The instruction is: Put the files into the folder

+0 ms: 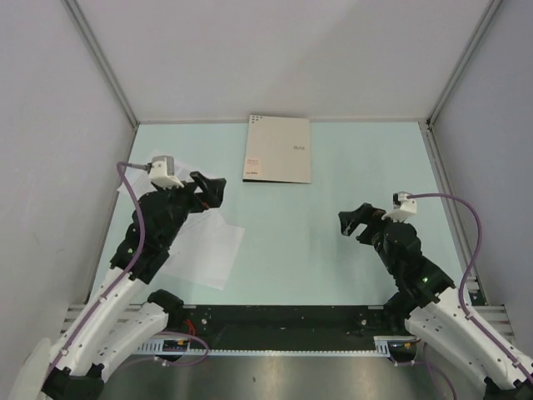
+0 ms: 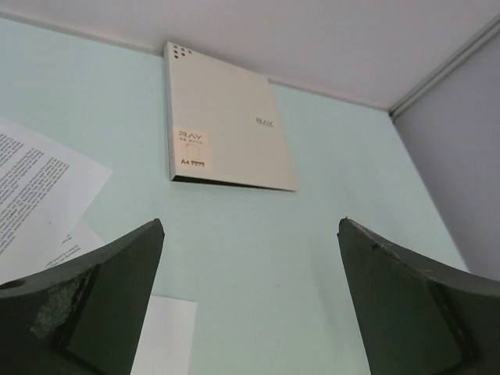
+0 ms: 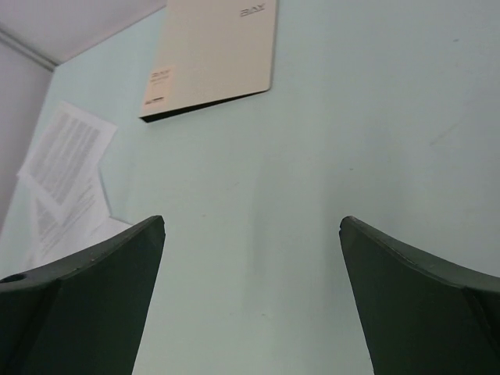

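The folder lies shut, so next I will lower my left gripper and turn it toward the cover's near corner by the label (image 1: 247,177) (image 2: 178,173).
The folder (image 1: 278,148) lies shut and flat at the table's back middle, light beige with small marks; it also shows in the left wrist view (image 2: 223,129) and the right wrist view (image 3: 212,55). The files (image 1: 204,246), loose white sheets with black text, lie at the left under and beside my left arm; they also show in the left wrist view (image 2: 39,187) and the right wrist view (image 3: 66,160). My left gripper (image 1: 212,190) is open and empty above the sheets' far edge. My right gripper (image 1: 354,221) is open and empty over bare table at the right.
The pale green table (image 1: 333,250) is walled by white panels at the back and both sides. A black rail (image 1: 275,325) runs along the near edge between the arm bases.
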`<state>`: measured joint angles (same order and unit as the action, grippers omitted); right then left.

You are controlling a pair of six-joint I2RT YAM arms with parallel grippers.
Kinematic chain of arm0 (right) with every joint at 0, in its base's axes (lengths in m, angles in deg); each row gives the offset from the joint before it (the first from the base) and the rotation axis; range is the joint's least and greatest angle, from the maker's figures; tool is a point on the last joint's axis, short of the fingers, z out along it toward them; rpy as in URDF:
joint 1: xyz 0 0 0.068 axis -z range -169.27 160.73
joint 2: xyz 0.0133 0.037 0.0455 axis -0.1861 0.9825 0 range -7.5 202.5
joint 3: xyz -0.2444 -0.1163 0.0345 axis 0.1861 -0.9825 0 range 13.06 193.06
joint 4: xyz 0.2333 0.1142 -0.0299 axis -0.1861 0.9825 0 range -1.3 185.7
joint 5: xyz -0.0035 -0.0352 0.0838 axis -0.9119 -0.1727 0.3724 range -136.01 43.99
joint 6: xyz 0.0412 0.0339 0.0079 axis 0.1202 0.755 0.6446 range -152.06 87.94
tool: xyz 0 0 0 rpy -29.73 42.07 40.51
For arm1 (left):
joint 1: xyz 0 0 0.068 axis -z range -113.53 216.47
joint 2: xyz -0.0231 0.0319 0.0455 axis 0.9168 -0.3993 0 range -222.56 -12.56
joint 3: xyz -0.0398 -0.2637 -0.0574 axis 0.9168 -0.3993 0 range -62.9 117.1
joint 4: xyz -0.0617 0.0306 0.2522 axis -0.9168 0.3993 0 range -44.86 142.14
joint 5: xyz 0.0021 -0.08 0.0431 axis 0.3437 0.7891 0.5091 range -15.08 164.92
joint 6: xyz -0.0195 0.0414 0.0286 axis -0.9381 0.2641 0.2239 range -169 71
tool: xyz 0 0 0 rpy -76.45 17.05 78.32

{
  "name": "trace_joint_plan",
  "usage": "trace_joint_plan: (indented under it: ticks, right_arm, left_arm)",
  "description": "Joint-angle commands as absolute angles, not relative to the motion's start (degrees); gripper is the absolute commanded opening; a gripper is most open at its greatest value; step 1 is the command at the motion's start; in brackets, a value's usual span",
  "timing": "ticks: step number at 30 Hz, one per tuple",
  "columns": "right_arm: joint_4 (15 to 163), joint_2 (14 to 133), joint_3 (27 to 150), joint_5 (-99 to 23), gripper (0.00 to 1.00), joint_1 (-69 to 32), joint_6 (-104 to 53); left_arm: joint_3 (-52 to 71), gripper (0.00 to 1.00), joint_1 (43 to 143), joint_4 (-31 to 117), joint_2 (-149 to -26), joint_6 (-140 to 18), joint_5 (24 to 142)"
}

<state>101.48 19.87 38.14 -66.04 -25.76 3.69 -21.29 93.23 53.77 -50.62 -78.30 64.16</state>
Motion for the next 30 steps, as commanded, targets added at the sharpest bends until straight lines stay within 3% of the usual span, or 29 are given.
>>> trace_joint_plan:
  ticks: [1, 8, 15, 19, 26, 29, 30]
  right_arm:
    - [108.47, 22.11, 43.55, -69.83, 1.00, -23.90, -3.49]
    - [112.08, 31.06, 50.32, -68.87, 1.00, -21.80, -7.63]
    - [112.08, 32.75, 51.47, -56.06, 1.00, -14.33, -12.81]
    - [111.82, 30.91, 51.47, -50.94, 1.00, -9.67, -13.16]
    - [111.82, 26.17, 51.29, -48.73, 1.00, -9.58, -13.96]
    - [111.56, 25.11, 50.94, -48.65, 1.00, -9.49, -13.69]
    - [111.29, 24.84, 50.68, -48.30, 1.00, -9.49, -13.61]
  left_arm:
    - [-17.38, 0.99, 92.92, 58.51, -55.35, -71.43, 71.54]
    - [3.96, 1.00, 93.27, 77.26, -86.05, -61.06, 76.50]
    - [15.75, 0.97, 95.99, 74.69, -104.91, -50.24, 57.96]
    - [13.84, 0.93, 98.80, 59.76, -110.54, -35.34, 59.81]
    - [10.32, 0.88, 105.92, 51.57, -120.64, -11.23, 54.63]
    - [11.01, 0.81, 106.02, 51.02, -124.07, -9.27, 53.65]
    - [11.54, 0.73, 106.02, 50.68, -125.05, -8.93, 53.39]
